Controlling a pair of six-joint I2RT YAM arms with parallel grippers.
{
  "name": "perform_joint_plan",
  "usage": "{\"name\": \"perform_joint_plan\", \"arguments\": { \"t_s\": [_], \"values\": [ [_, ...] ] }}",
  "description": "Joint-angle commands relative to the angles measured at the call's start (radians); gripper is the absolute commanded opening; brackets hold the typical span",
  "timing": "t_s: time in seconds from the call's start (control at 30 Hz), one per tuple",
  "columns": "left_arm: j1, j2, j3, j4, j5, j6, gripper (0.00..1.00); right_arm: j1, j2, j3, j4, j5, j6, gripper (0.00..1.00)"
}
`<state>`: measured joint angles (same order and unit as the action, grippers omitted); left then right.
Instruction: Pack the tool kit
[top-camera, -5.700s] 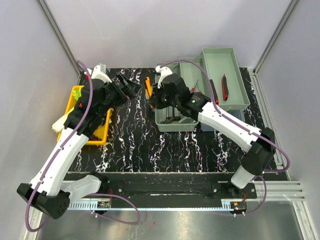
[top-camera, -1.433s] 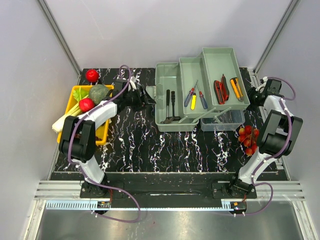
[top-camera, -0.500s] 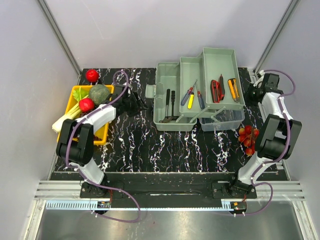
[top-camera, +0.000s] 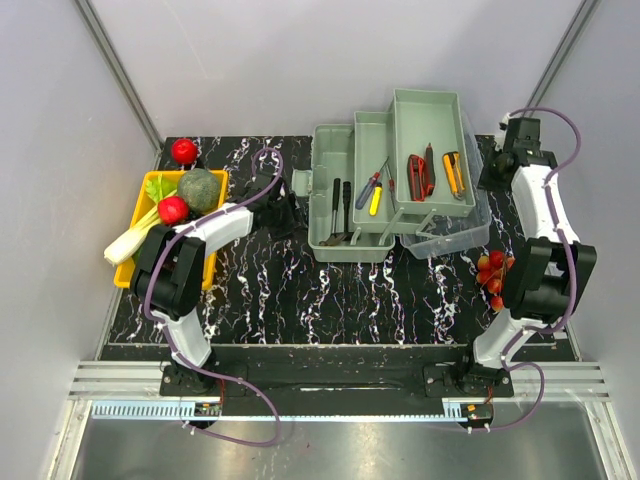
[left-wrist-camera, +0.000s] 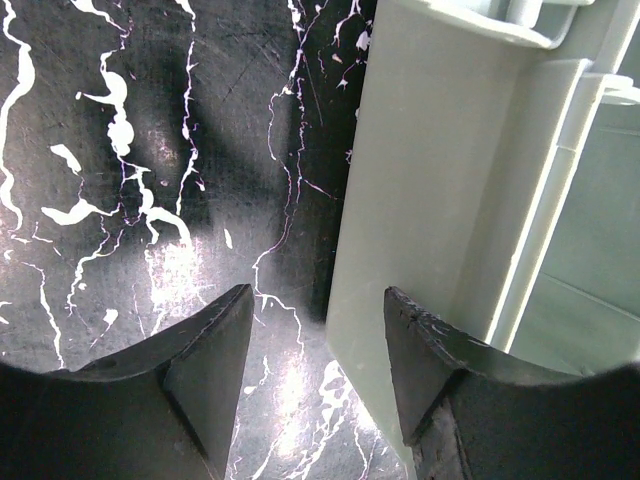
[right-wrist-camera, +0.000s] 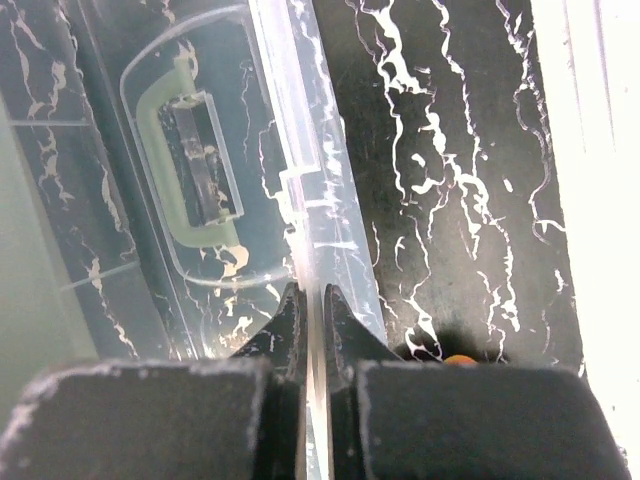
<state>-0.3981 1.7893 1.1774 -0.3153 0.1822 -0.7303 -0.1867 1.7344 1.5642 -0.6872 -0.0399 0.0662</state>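
Note:
My right gripper will swing up and over the top tray next, which is to its left in the top view, and let go of the toolbox's lid, since tools lie uncovered.
The pale grey-green toolbox (top-camera: 333, 170) stands mid-table with its inner trays stacked stepwise. Red and yellow screwdrivers (top-camera: 372, 190) lie in the middle tray (top-camera: 372, 130). Red pliers (top-camera: 417, 177) and an orange cutter (top-camera: 452, 172) lie in the top tray (top-camera: 425, 110), and black tools (top-camera: 340, 205) rest in the base. My right gripper (top-camera: 493, 175) (right-wrist-camera: 311, 292) is shut on the edge of the clear lid (right-wrist-camera: 330, 200) (top-camera: 460, 238), which is lifted at a tilt. My left gripper (top-camera: 287, 210) (left-wrist-camera: 318, 293) is open against the box's left wall (left-wrist-camera: 420, 200), the wall's corner between the jaws.
A yellow tray (top-camera: 207, 268) holding vegetables and fruit sits at the left, with a red tomato (top-camera: 183, 150) behind it. A bunch of cherry tomatoes (top-camera: 495, 272) lies to the right of the toolbox by the right arm. Grey walls close in the table.
My right gripper has moved down and far right to the clear lid's edge, and the trays have swung left over the base. My left gripper has shifted right to the box's wall.

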Motion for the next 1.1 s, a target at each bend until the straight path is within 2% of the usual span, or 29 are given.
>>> {"name": "perform_joint_plan", "arguments": {
  "t_s": [0.0,0.3,0.77,1.07],
  "values": [
    [-0.021,0.004,0.051,0.016,0.008,0.008,0.59,0.036,-0.073,0.131,0.011,0.147,0.057,0.0],
    [-0.039,0.027,0.062,0.022,0.036,0.023,0.58,0.108,-0.058,0.256,-0.063,0.245,0.049,0.0],
    [-0.048,0.062,0.091,-0.001,0.007,0.039,0.58,0.315,0.053,0.396,-0.202,0.685,-0.002,0.0],
    [-0.054,0.073,0.094,-0.001,0.007,0.045,0.58,0.435,0.105,0.447,-0.23,0.906,-0.005,0.0]
  ]
}}
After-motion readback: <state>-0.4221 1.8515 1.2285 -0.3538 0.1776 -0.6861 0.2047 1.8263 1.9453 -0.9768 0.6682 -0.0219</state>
